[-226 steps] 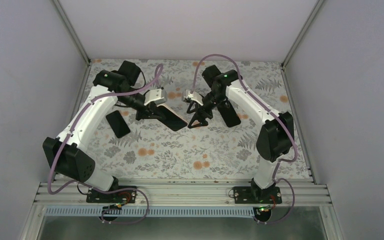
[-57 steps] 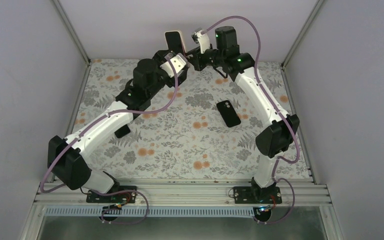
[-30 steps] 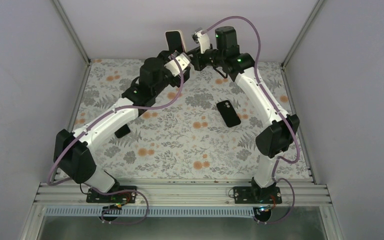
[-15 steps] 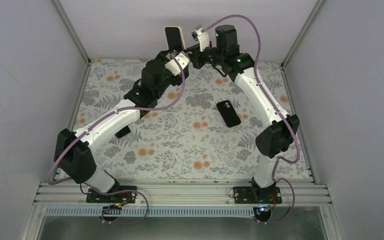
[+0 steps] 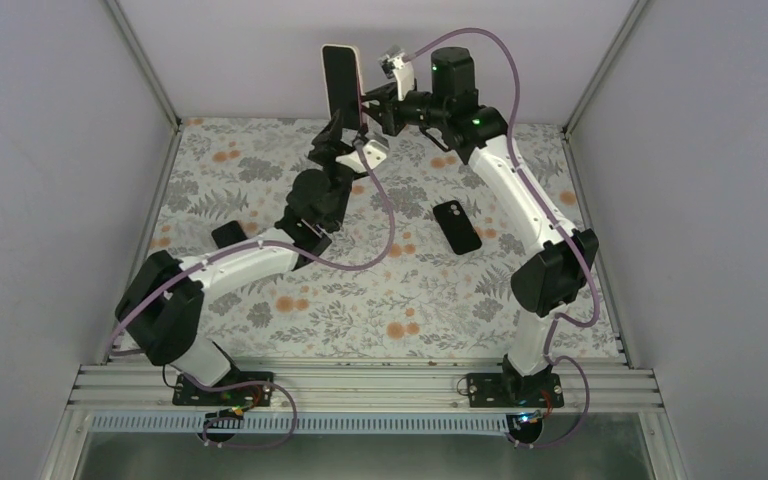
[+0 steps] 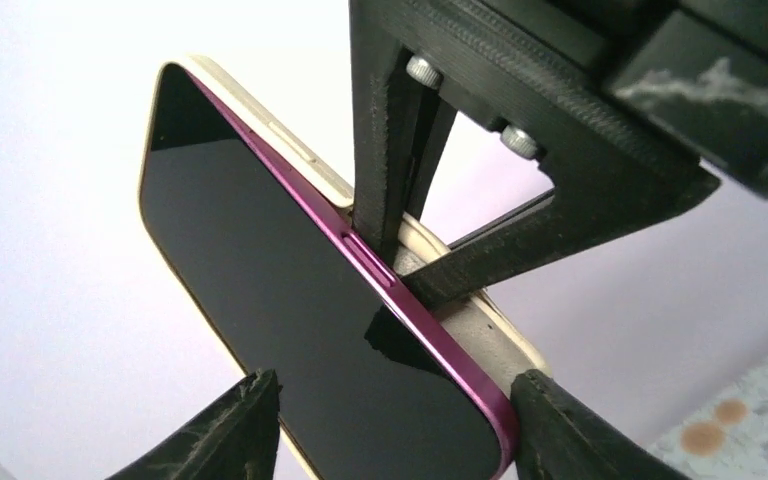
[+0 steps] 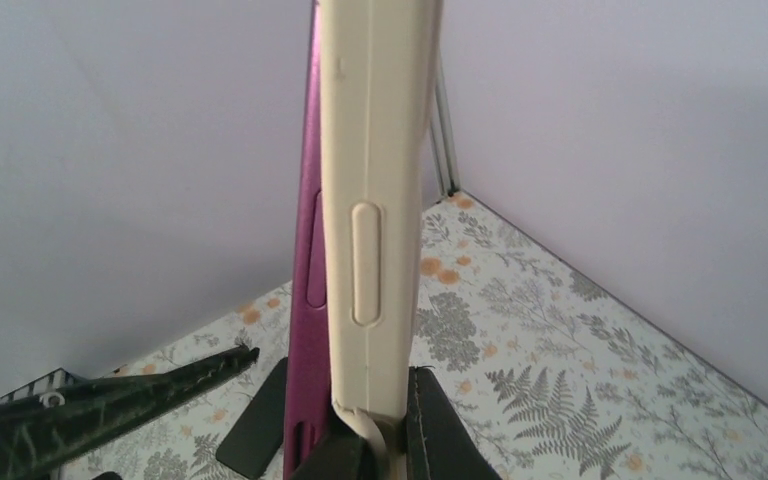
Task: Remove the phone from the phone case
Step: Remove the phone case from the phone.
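My right gripper draws the peeled case off the phone next, lowers it and releases, since clear tabletop near its middle lies below and back.
The phone (image 5: 339, 85), dark screen with a magenta frame, is held upright high above the table's back edge in a cream phone case (image 5: 357, 72). My right gripper (image 5: 367, 100) is shut on the case's side rim, which is peeled off the phone there. In the right wrist view the cream case (image 7: 375, 200) stands beside the magenta phone edge (image 7: 310, 300), pinched in the right gripper (image 7: 385, 445). My left gripper (image 6: 400, 425) comes from below. One finger touches the magenta corner (image 6: 495, 410), the other the cream rim on the far side of the screen (image 6: 290, 300).
A black phone-shaped item (image 5: 457, 226) lies on the floral table (image 5: 390, 290) right of centre. Another black one (image 5: 228, 235) lies at the left, partly under my left arm. The back wall (image 5: 260, 60) is close behind both grippers.
My left arm has drawn in and turned its wrist upward under the phone. Its jaws have narrowed onto the phone's lower end. The right gripper has lifted the phone high.
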Robot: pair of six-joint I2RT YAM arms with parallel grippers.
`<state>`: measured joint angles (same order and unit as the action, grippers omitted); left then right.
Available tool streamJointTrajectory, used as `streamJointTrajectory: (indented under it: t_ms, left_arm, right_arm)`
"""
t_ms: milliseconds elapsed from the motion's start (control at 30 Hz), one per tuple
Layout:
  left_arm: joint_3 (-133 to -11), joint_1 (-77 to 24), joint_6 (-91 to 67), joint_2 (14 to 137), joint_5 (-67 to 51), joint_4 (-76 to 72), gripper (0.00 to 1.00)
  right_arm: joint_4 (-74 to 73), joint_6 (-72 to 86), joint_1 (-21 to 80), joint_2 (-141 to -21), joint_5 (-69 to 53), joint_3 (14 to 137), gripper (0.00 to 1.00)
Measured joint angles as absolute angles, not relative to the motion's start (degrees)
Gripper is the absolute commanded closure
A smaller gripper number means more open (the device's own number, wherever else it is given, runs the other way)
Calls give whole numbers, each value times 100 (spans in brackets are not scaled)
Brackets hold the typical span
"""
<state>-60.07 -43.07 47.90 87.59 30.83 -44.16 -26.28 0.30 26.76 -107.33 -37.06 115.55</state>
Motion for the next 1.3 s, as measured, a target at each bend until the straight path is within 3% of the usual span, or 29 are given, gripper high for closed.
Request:
streamJointTrajectory:
  t_ms: [233, 333, 600, 1000, 1300]
  left_arm:
    - [-5830, -4386, 6038, 9356, 3301, -6243, 67]
    - [-5830, -4403, 6514, 9568, 3369, -6761, 79]
    - [-5830, -4421, 7107, 9727, 3607, -7494, 97]
    - [-5828, -4449, 6637, 9668, 3732, -6993, 98]
    - [-5894, -4764, 5977, 8849, 3916, -6235, 98]
  right_arm:
    - [-2399, 30, 2635, -10816, -4309, 11555, 97]
    - [-2331, 32, 2589, -10921, -4576, 11592, 97]
    - [-2307, 257, 2543, -11045, -4875, 11716, 97]
    - [-2578, 436, 2545, -11148, -4447, 11780, 97]
    - [-2812, -21, 2416, -11262, -2097, 11581, 97]
